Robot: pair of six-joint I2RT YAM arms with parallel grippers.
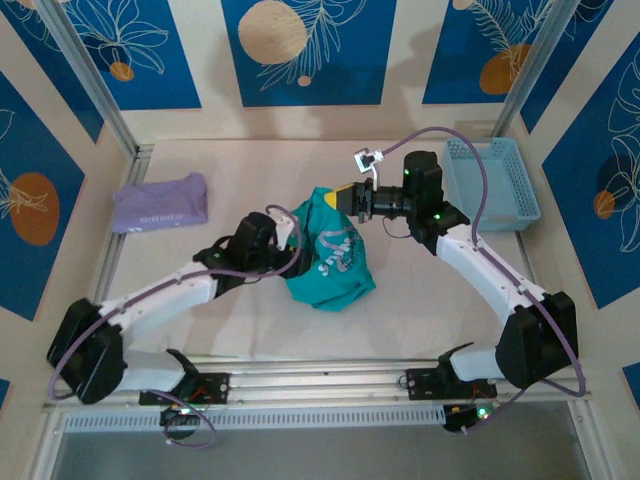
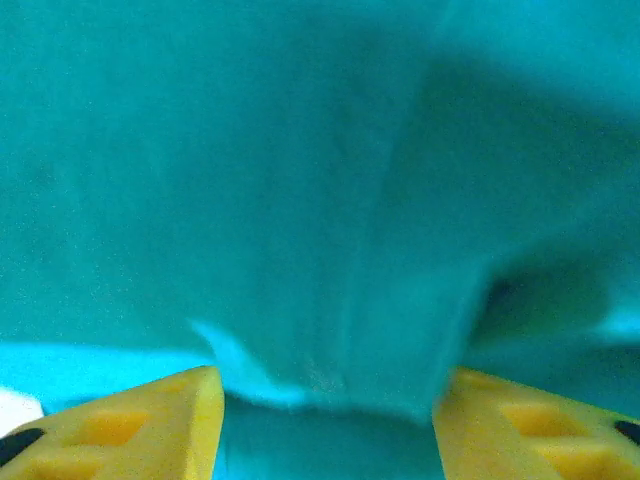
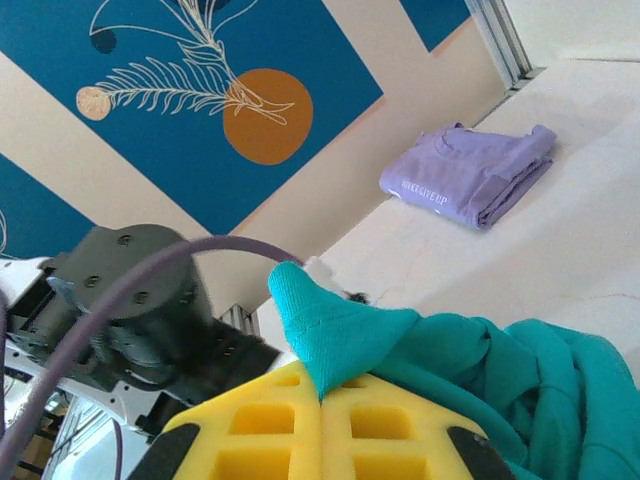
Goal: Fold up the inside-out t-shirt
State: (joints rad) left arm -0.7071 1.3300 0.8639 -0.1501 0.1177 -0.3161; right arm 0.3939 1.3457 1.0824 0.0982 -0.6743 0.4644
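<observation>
The t-shirt is still crumpled together. My right gripper should next carry the t-shirt's corner outward over the bare tabletop beyond the teal heap.
The t-shirt, its print showing, is a teal bunch in the middle of the table, lifted at its top. My right gripper is above it, shut on a corner of the cloth. In the right wrist view that teal corner sticks up from between the closed yellow pads of the right gripper. My left gripper presses into the shirt's left side. In the left wrist view its yellow fingers stand apart, and a fold of teal cloth hangs between them.
A folded lavender shirt lies at the far left of the table and also appears in the right wrist view. A blue basket stands at the far right. Metal rails run along the table's near and left edges.
</observation>
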